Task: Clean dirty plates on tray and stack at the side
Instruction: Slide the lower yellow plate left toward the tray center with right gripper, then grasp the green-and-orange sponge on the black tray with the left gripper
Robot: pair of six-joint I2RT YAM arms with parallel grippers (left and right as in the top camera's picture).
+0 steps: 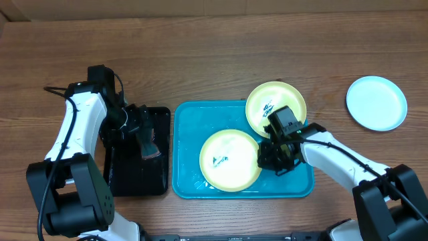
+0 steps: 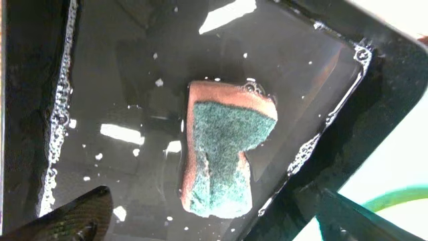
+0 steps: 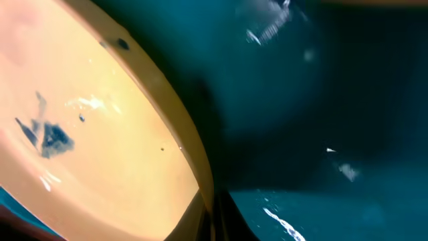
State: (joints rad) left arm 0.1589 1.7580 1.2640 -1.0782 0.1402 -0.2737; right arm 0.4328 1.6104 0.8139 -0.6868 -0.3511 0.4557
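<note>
The sponge is below the open fingers of my left gripper and nearer the cyan tray, so next I need to move that gripper toward the tray and lower it to the sponge's narrow middle (image 1: 147,144) (image 2: 220,155).
The cyan tray (image 1: 184,181) holds two pale yellow plates with dark smears. One plate (image 1: 227,161) lies at the tray's front middle. The other plate (image 1: 284,97) rests over the tray's far right rim. A white plate (image 1: 376,102) sits on the table at the right. My right gripper (image 1: 273,155) is shut on the right rim of the front plate (image 3: 100,134); the rim runs between its fingers (image 3: 214,217). My left gripper (image 1: 142,130) is open over a black tray (image 1: 120,181), its fingers (image 2: 214,227) spread either side of a green-and-orange sponge (image 2: 224,154).
The black tray (image 2: 120,80) holds soapy water with foam along its edges and stands just left of the cyan tray. The cyan tray floor (image 3: 321,100) is wet. Bare wooden table lies around both trays.
</note>
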